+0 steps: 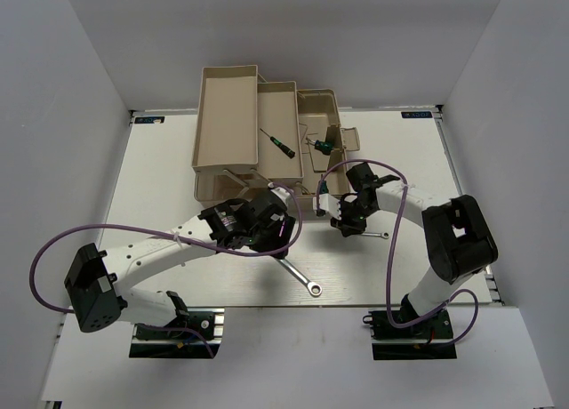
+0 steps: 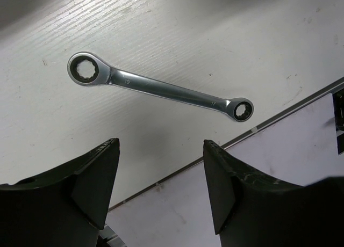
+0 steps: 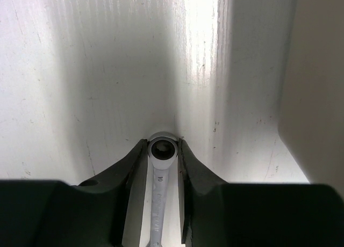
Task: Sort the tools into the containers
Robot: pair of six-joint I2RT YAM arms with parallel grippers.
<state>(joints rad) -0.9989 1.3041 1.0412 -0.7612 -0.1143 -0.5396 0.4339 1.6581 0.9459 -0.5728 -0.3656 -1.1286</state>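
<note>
Next, my right gripper rises outward and left in the top view and releases the short wrench in the large beige tray (image 1: 228, 132), since it stands empty.
The long silver wrench (image 1: 298, 276) lies flat on the white table, and it also shows in the left wrist view (image 2: 161, 88). My left gripper (image 1: 277, 234) is open and empty, just above and short of it (image 2: 161, 144). My right gripper (image 1: 348, 224) is shut on the ring end of the short silver wrench (image 3: 162, 150), marked 10. The wrench's other end (image 1: 382, 236) sticks out to the right. A thin screwdriver (image 1: 277, 140) lies in the middle beige tray (image 1: 289, 93). A green-handled screwdriver (image 1: 322, 145) lies in the right compartment (image 1: 318, 98).
The large beige tray (image 1: 227, 116) stands at the back left of the fold-out toolbox. A beige toolbox wall (image 3: 317, 70) rises at the right of the right wrist view. Purple cables loop over both arms. The table's front edge (image 2: 279, 118) runs close in front of the long wrench.
</note>
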